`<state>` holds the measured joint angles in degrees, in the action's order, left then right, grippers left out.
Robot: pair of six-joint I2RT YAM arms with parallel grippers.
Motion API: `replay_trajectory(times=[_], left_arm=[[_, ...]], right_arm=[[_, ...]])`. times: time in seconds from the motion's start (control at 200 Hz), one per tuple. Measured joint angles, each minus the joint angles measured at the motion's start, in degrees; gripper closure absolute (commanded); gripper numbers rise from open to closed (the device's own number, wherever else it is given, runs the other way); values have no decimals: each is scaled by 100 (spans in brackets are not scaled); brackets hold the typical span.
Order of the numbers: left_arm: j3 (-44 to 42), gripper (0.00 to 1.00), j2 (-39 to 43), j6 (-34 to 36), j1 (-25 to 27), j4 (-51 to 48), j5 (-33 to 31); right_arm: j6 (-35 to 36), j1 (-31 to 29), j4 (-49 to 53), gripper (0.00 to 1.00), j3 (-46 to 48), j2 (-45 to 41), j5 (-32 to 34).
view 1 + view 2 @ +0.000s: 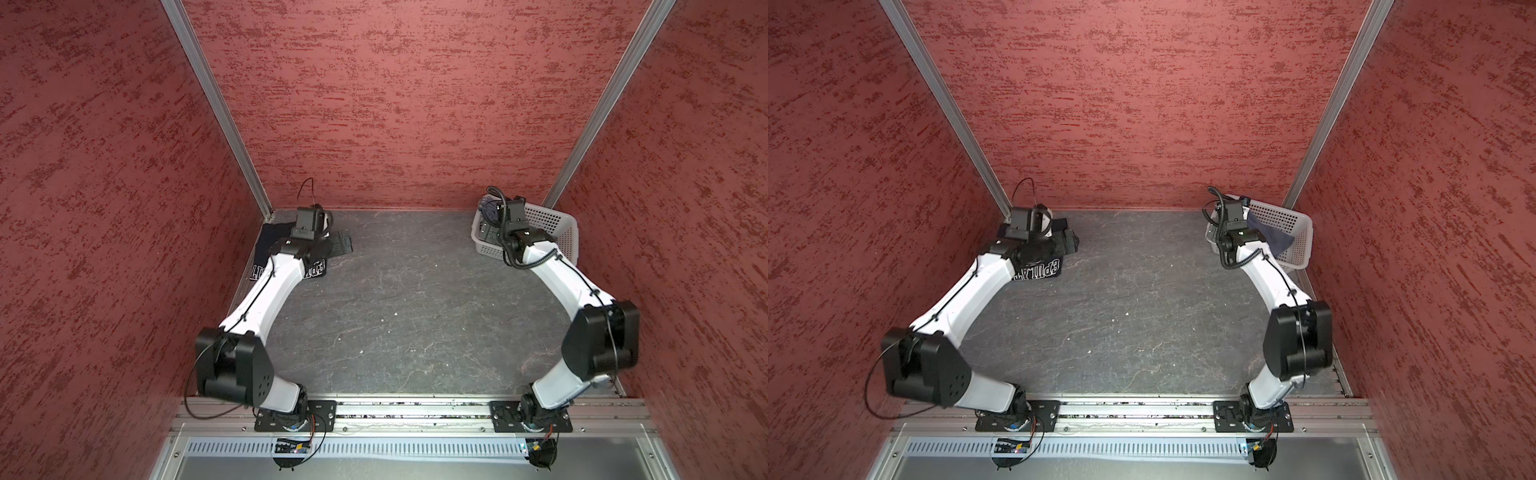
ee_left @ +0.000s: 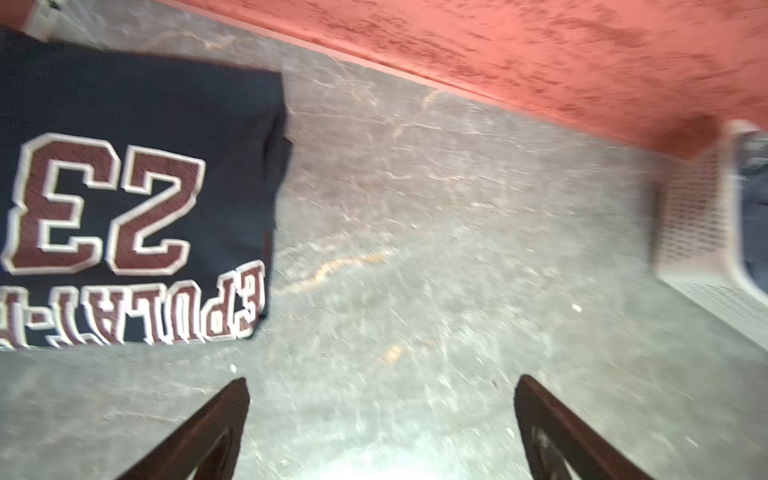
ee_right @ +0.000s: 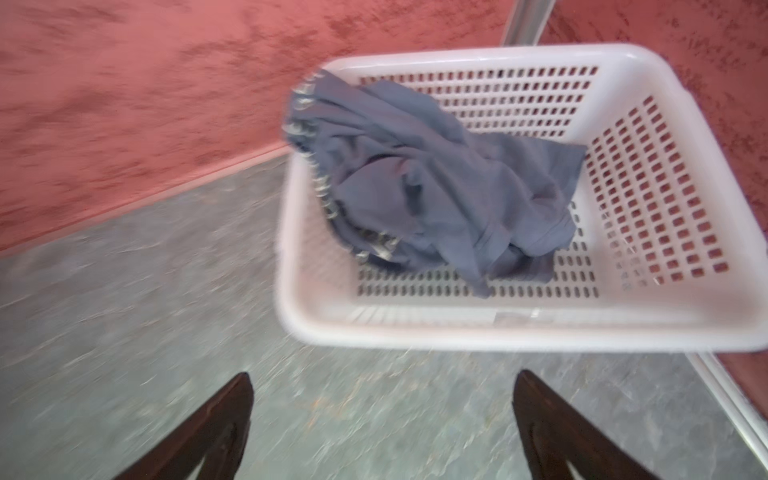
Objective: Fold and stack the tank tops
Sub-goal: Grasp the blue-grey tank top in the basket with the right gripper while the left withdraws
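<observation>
The slate blue-grey tank top lies crumpled inside the basket point(image 3: 498, 332). My right gripper will next move outward over the near rim of the basket and down onto the tank top's bunched middle point(image 3: 428, 192).
The dark navy tank top point(image 2: 145, 166) lies folded flat at the table's far left corner, its big reddish "23" print facing up. In both top views my left arm covers much of it point(image 1: 266, 245) point(image 1: 1042, 266). My left gripper point(image 2: 382, 382) hovers open over bare table just beside its edge, holding nothing. The slate blue-grey tank top point(image 3: 436, 178) lies crumpled inside the white basket point(image 3: 498, 332) at the far right. My right gripper point(image 3: 382, 378) is open and empty above the table just short of the basket's near rim.
The basket point(image 1: 557, 224) stands in the far right corner against the red walls point(image 1: 395, 104). The grey marbled table point(image 1: 407, 299) stretches between the two arms. A metal rail point(image 1: 415, 409) with both arm bases runs along the near edge.
</observation>
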<state>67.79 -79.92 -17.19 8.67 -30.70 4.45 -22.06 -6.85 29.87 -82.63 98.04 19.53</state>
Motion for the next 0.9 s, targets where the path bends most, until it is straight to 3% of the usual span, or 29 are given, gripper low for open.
replay_trajectory(times=[0.2, 0.351, 0.456, 0.496, 0.616, 0.701, 0.756, 0.902], left_arm=[[-2055, 0, 1067, -516, -269, 1117, 824], [-2835, 0, 1410, -706, -323, 1615, 1231], [-3112, 0, 1499, -767, -308, 1904, 1388], [-3195, 0, 1515, -785, -295, 1991, 1423], [-3373, 0, 1521, -791, -286, 2203, 1493], [-3480, 0, 1565, -793, -286, 2326, 1497], [-3541, 0, 1624, -793, -286, 2402, 1493], [-3604, 0, 1738, -791, -286, 2540, 1488]], right_arm=[[245, 632, 13, 1, -1235, 1711, -321], [372, 903, 166, 3, -2317, 2800, -710], [415, 1005, 367, 9, -3001, 3412, -868], [431, 1036, 448, 17, -3217, 3598, -898], [461, 1069, 614, 57, -3617, 3978, -848], [490, 1029, 525, 79, -3447, 3928, -623], [527, 981, 323, 87, -3108, 3744, -463], [614, 831, -170, 95, -1803, 2754, -70]])
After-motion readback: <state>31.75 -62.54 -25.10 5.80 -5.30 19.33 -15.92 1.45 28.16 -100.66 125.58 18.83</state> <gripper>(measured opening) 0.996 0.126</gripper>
